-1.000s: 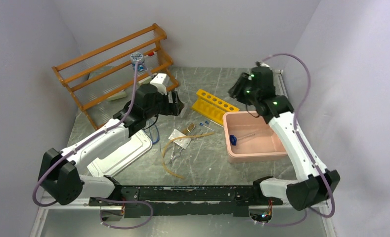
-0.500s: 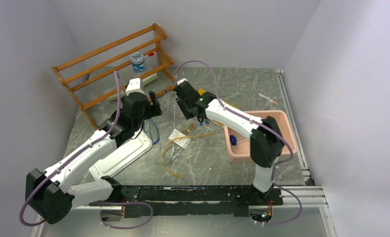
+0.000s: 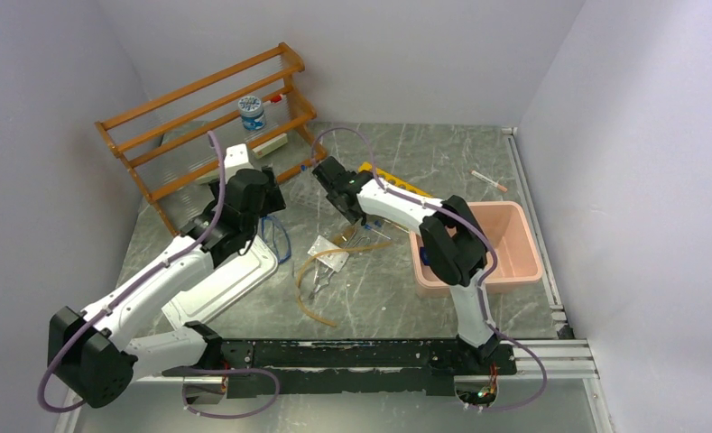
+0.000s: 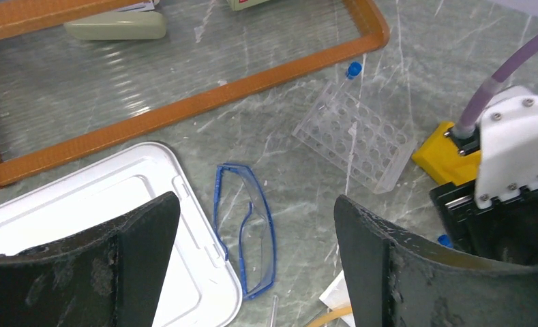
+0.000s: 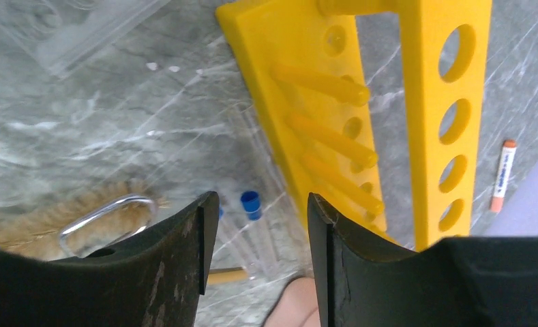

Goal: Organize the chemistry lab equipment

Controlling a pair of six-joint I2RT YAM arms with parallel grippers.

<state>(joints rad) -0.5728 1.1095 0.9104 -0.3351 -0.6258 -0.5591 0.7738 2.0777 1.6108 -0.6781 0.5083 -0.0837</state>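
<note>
The clear tube along the yellow tube rack (image 5: 361, 102) already lies below the right gripper's open fingers, so the gripper should next lower onto that tube near its uncapped end.
My right gripper (image 5: 260, 211) (image 3: 356, 219) is open just above clear blue-capped tubes (image 5: 251, 204) lying on the table beside the yellow tube rack (image 5: 361, 102). Nothing is between its fingers. A bristle brush with a wire loop (image 5: 109, 214) lies to its left. My left gripper (image 4: 256, 208) (image 3: 273, 195) hangs wide open and empty over blue-framed safety goggles (image 4: 245, 231). A tan rubber hose (image 3: 309, 273) curls around a white flat packet (image 3: 327, 253) in the middle of the table. A clear tube rack (image 4: 354, 136) lies near the wooden shelf.
A white lid (image 3: 230, 280) lies under the left arm. The pink bin (image 3: 517, 216) stands at the right, partly behind the right arm. The orange-brown wooden shelf rack (image 3: 203, 117) with a jar (image 3: 252, 112) is at the back left. An orange-tipped marker (image 3: 489, 180) lies at the back right.
The right arm came down and a little to the left, and now hangs over the tubes. The left gripper drew back a little to the left.
</note>
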